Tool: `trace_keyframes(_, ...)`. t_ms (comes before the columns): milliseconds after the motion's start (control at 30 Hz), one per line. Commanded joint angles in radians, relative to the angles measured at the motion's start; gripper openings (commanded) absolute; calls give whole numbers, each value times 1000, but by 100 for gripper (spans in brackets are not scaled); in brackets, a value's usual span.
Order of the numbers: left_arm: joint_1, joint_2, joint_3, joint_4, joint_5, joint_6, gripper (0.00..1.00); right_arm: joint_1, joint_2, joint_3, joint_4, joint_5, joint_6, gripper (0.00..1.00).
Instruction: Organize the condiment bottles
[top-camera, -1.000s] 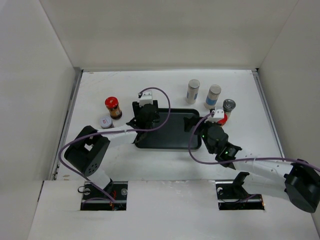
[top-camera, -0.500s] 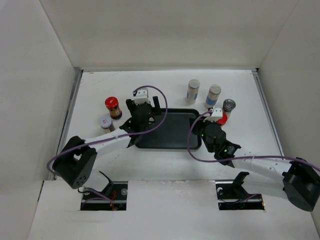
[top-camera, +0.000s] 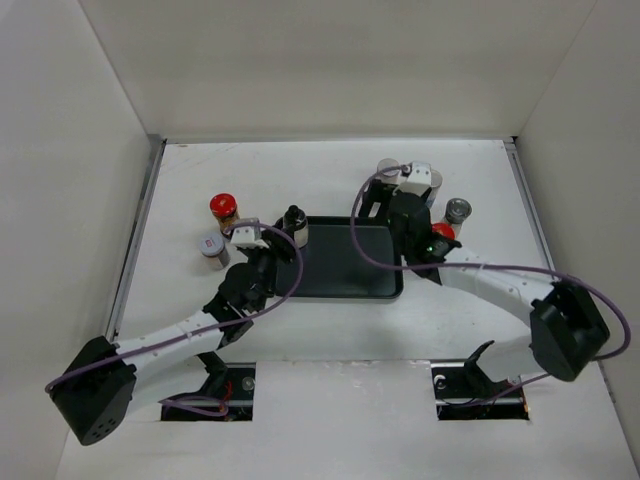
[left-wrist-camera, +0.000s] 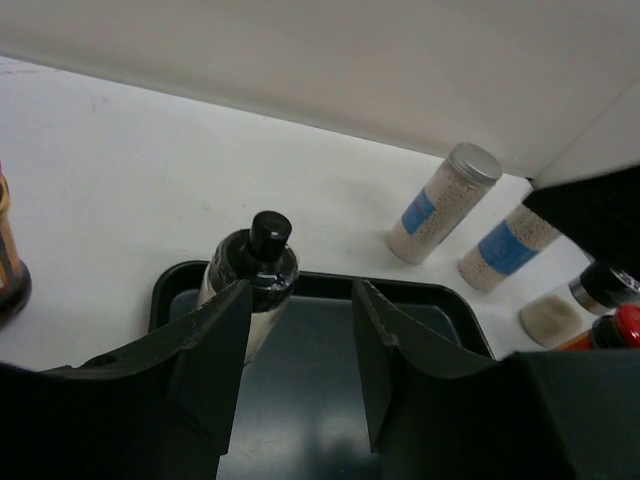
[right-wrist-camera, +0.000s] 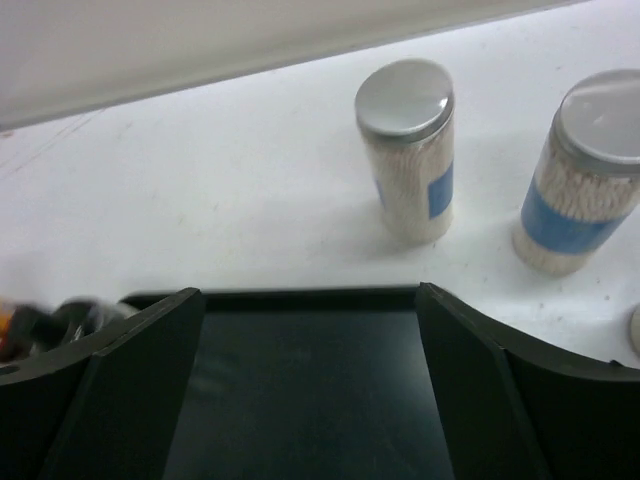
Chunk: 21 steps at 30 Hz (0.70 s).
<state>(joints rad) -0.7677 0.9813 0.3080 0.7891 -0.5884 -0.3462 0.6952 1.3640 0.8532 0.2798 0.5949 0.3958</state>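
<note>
The white cylinder nearer the black-capped bottle (top-camera: 293, 225) is still outside the tray, so my right gripper should next move outward past the tray's far edge and down around it.
The black-capped bottle (top-camera: 293, 225) stands upright in the far left corner of the black tray (top-camera: 350, 275). My left gripper (top-camera: 283, 248) is open and empty just short of it; in the left wrist view the bottle (left-wrist-camera: 252, 275) stands by the left fingertip (left-wrist-camera: 232, 310). My right gripper (top-camera: 380, 200) is open and empty above the tray's far edge (right-wrist-camera: 300, 297). Two white blue-labelled cylinders (right-wrist-camera: 410, 150) (right-wrist-camera: 590, 170) stand beyond it. A red-lidded jar (top-camera: 224, 213) and a white-lidded jar (top-camera: 210, 244) stand left of the tray. A silver-lidded jar (top-camera: 458, 211) and a second red-lidded jar (top-camera: 443, 232) stand to its right.
White walls enclose the table on the left, back and right. The right arm (top-camera: 480, 275) stretches over the tray's right side and partly hides the two cylinders in the top view. Purple cables loop over both arms.
My left gripper has drawn back toward the near left, and the black-capped bottle now stands alone in the tray corner. My right gripper has moved from the tray's near right to its far edge.
</note>
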Motion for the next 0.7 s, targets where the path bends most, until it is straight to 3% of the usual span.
trace_keyframes(0,-21,-33,-53,91,24,-46,42,-68,90,131,-54,5,-38,96)
trace_keyframes(367,28,-101,-156,176,64,-88,49,-191,388,480,-201,-49,-123,100)
trace_keyframes(667,75,-127,-176,176,71,-114,51,-233,514,581,-249,-52,-129,98)
